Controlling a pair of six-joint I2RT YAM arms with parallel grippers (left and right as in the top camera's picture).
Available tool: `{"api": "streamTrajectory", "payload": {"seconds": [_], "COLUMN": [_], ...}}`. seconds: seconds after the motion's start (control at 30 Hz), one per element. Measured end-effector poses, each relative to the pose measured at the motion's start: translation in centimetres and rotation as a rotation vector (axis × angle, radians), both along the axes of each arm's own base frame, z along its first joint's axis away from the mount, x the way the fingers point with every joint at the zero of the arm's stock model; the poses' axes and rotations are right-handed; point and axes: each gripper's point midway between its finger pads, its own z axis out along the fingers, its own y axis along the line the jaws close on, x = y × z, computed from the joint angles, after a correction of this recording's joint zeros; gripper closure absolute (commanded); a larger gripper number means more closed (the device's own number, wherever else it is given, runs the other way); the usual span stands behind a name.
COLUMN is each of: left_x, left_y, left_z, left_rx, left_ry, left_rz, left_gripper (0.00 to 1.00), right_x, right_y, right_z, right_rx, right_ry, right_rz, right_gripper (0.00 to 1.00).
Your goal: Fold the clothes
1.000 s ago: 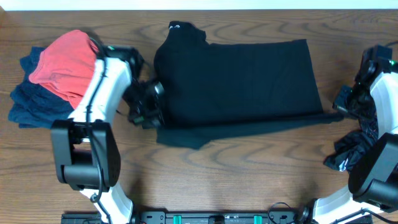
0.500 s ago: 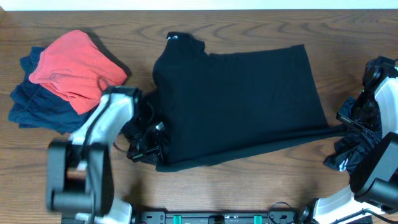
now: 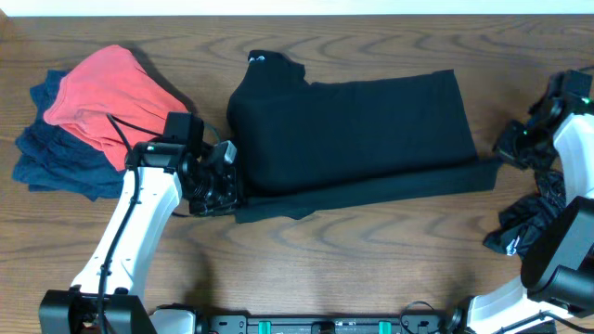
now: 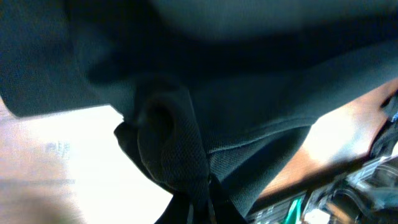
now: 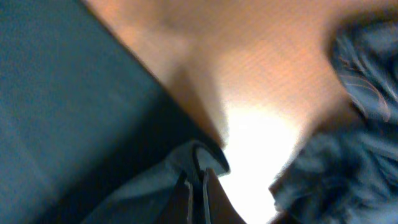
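The left gripper carries the spread cloth's pinched near corner outward onto the same dark teal cloth's near side next and releases it there, since the cloth lies flat just beyond.
A dark teal garment lies spread across the middle of the table, its near edge a long folded strip. My left gripper is shut on the garment's near left corner; the left wrist view shows the bunched dark teal cloth pinched between the fingers. My right gripper is shut on the garment's near right corner; the right wrist view shows a thin edge of cloth clamped between the fingers.
A red garment lies on dark blue clothes at the far left. A crumpled dark garment sits at the right edge, also in the right wrist view. Bare wooden table lies in front.
Both grippers have carried the garment's near edge: it dropped toward the front, then moved back. The left arm has stayed beside the red garment.
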Motion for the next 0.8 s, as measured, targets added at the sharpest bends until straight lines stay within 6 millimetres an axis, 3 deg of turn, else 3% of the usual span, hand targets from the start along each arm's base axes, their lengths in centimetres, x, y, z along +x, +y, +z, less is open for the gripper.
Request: {"api": "streamTrajectory", "payload": {"seconds": [0.23,0.47,0.8], "left_x": [3.6,5.7,6.3], "left_y": [-0.3,-0.5,-0.1], "left_z": [0.5,0.9,-1.9], "left_rx": [-0.026,-0.042,-0.010], "left_ry": [-0.107,-0.175,-0.113], "left_rz": [0.099,0.130,0.145], "left_gripper": [0.94,0.94,0.93], "right_x": [3.4,4.0,4.3], "right_y": [2.6,2.6,1.9], "right_z": [0.7,0.5,-3.3], "right_rx": [0.002,-0.020,-0.033], "right_ry": [-0.118,-0.128,-0.056], "right_rz": [0.107,0.118,0.110], "right_gripper": [0.98,0.97,0.98]}}
